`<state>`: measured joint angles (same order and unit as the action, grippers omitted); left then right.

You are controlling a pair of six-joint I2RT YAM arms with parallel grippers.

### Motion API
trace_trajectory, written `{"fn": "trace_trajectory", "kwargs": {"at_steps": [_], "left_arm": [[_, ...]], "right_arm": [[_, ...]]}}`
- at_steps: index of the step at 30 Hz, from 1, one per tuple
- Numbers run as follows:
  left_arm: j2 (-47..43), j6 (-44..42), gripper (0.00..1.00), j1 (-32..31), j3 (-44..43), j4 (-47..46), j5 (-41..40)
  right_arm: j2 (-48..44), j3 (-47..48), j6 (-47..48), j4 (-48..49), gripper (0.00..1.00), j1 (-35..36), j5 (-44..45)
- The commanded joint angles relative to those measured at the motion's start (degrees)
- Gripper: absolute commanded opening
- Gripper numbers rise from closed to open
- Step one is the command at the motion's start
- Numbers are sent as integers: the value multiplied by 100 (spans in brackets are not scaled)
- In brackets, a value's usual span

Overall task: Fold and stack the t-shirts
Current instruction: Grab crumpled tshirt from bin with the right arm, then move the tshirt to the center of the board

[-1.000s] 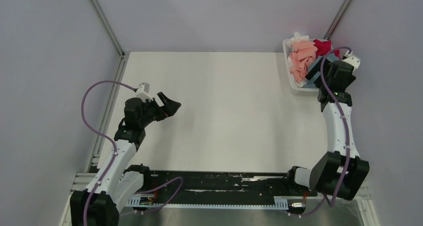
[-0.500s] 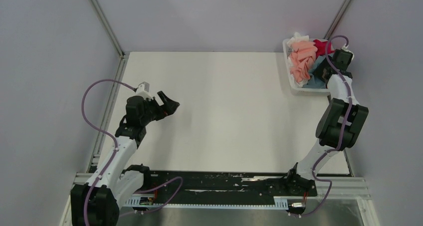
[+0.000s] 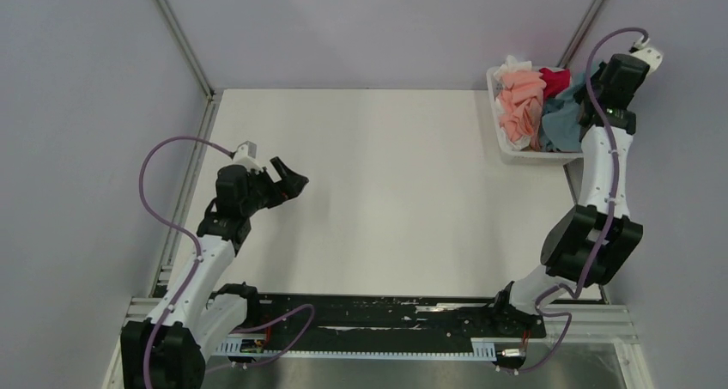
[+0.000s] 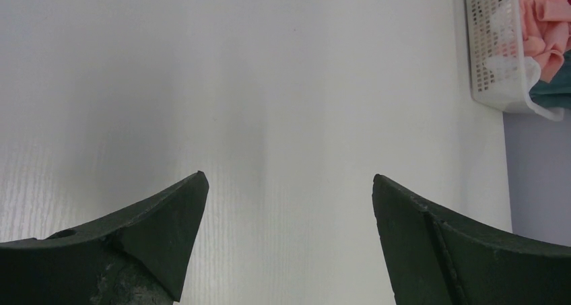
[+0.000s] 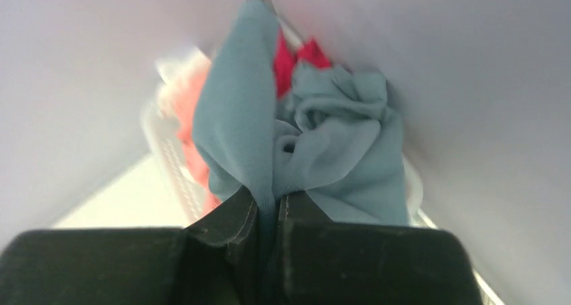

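My right gripper should rise above the basket next, sweep across toward the left gripper, and then go down beside the basket's near side (image 3: 487,187), because the table is bare there.
Several t-shirts lie crumpled in the white basket (image 3: 513,153) at the far right corner: salmon pink (image 3: 519,101), crimson red (image 3: 556,80), white (image 3: 514,64) and dusty blue-grey (image 3: 562,121). My right gripper (image 3: 598,87) hangs above the basket's right side, shut on a fold of the blue-grey t-shirt (image 5: 337,143). The cloth is pinched between the fingers of that right gripper (image 5: 276,204) and hangs stretched down to the pile. Red cloth (image 5: 286,59) and pink cloth (image 5: 185,110) show behind it. My left gripper (image 3: 290,181) hovers open over the bare table at the left, and nothing lies between the fingers of this left gripper (image 4: 289,177).
The white table (image 3: 386,191) spreads between the arms. Grey walls and metal frame posts (image 3: 176,33) close in the back and sides; the right wall stands just to the right of the basket (image 4: 495,83). The black rail (image 3: 360,320) with the arm bases runs along the near edge.
My right gripper has shut on the blue-grey t-shirt in the basket and risen toward the back right, pulling the cloth up. The left arm has barely moved.
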<state>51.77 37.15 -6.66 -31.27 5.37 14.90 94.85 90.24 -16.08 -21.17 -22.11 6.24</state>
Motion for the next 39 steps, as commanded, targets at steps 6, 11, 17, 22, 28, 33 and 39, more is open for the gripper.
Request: {"fn": "trace_trajectory", "kwargs": {"at_steps": [6, 11, 17, 22, 28, 33, 39], "left_arm": [[-552, 39, 100, -11, -88, 27, 30], [-879, 101, 100, -6, -63, 207, 1], [-1372, 220, 100, -9, 117, 701, -251], [-1817, 380, 100, -9, 275, 1228, -451], [-2356, 502, 100, -6, 31, 2170, -1141], [-2700, 597, 100, -11, -148, 2829, -1465], [-2780, 621, 100, -16, -97, 2857, -1263]], "right_arm": [[-1456, 1375, -290, 1060, 0, -35, -1332], [-1684, 1720, -552, 876, 0, 681, -3292], [-2068, 1330, 24, 1046, 0, 2905, -3428], [-1857, 1396, 47, 1519, 0, 4367, -4205], [-1623, 1560, 281, 1653, 0, 5457, -3920], [-2481, -92, 447, 1561, 0, 5459, -1518], [-3414, -2949, -45, 1038, 2, 4442, -127]]}}
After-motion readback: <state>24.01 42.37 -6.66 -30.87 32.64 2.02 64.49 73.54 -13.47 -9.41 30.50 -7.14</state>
